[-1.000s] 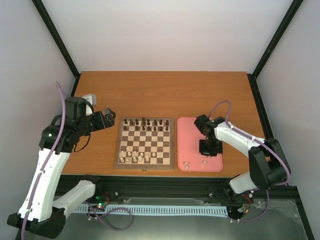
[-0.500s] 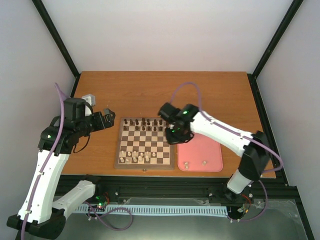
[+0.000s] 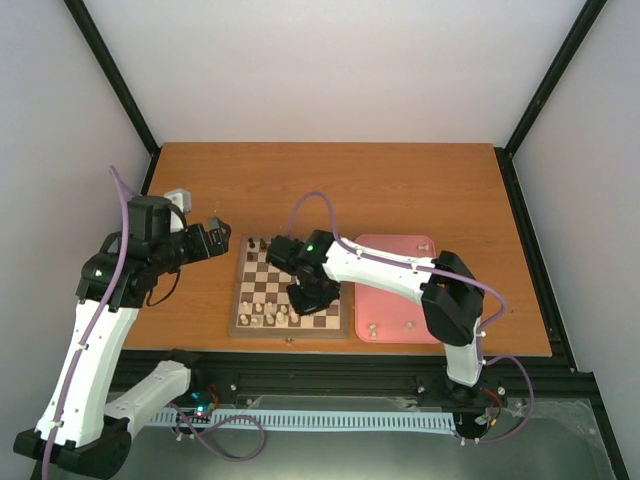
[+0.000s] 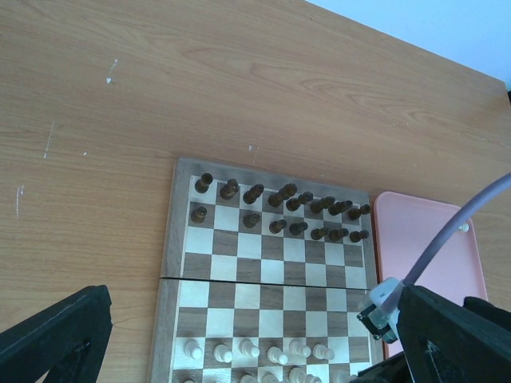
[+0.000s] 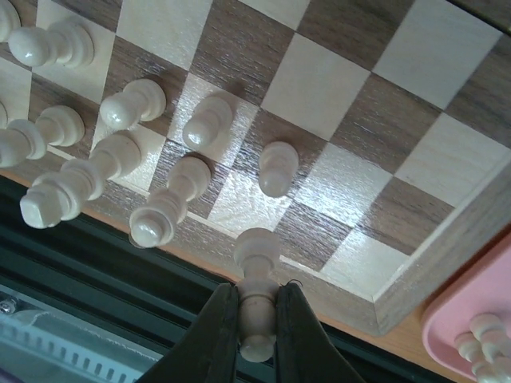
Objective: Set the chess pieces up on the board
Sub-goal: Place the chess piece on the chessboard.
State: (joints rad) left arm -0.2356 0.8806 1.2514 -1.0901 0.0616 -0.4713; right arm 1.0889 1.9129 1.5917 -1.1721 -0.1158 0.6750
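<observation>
Next, my right gripper moves toward the cream pieces and down onto an empty light near-edge square [image 3: 307, 322] [image 5: 246, 204] below it beside them, then releases the piece.
The board [image 3: 290, 331] lies at the table's middle, with cream chess pieces [image 3: 265, 312] on its near rows and dark ones [image 3: 262, 243] on the far rows. My right gripper [image 3: 312, 295] hangs over the board's near right part. In the right wrist view this gripper [image 5: 257, 307] is shut on a cream piece [image 5: 257, 259] held just above a near-edge square [image 5: 239, 207]. Standing cream pieces [image 5: 128, 104] are to its left. My left gripper [image 3: 215, 240] is open, left of the board and holding nothing; its fingers [image 4: 56, 335] frame the board [image 4: 172, 239].
A pink tray [image 3: 400, 290] lies right of the board, with two cream pieces [image 3: 372, 327] near its front edge. A small grey camera [image 3: 177, 197] sits on the left arm's wrist. The right arm covers the board's far right squares in the top view.
The right arm has swung left from the pink tray to over the board's near right part, still shut on the cream piece. The left arm has stayed put.
</observation>
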